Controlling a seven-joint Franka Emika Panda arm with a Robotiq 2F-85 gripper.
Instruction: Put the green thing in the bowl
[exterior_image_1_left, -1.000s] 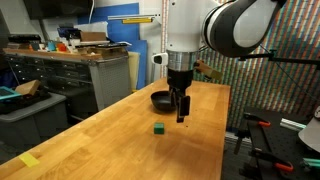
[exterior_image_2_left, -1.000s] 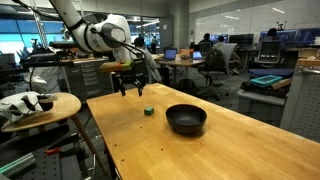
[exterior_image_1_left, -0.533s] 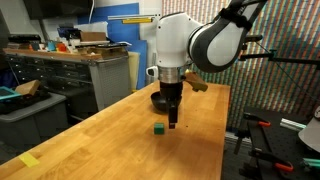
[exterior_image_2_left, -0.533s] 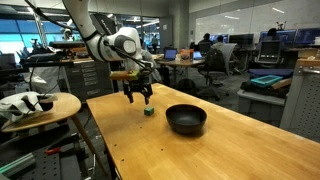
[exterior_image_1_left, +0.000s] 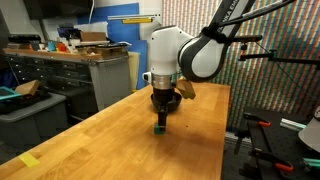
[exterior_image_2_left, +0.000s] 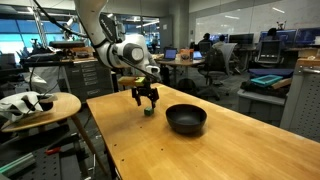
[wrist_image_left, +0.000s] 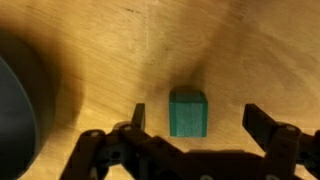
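The green block (exterior_image_1_left: 159, 129) (wrist_image_left: 188, 116) lies between my gripper's open fingers with a gap on each side, so my gripper will lower around it and close next.
The green thing (wrist_image_left: 188, 112) is a small dark-green block resting on the wooden table. In the wrist view it lies between my two fingers, closer to the left one, with a gap on each side. My gripper (wrist_image_left: 198, 118) is open and low over the block. In both exterior views the gripper (exterior_image_1_left: 159, 124) (exterior_image_2_left: 146, 101) hangs straight down over the block (exterior_image_1_left: 158, 129) (exterior_image_2_left: 148, 111). The black bowl (exterior_image_2_left: 186, 119) sits on the table beside it; in an exterior view the arm mostly hides the bowl (exterior_image_1_left: 180, 98). Its dark rim (wrist_image_left: 15, 110) fills the wrist view's left edge.
A flat yellow piece (exterior_image_1_left: 29, 160) lies near the table's front corner. A round side table (exterior_image_2_left: 40, 105) with white objects stands beside the workbench. Cabinets and a cluttered bench (exterior_image_1_left: 70, 60) stand behind.
The arm has moved across the table and come down. The open gripper, which hung beside the block, now hangs just above it.
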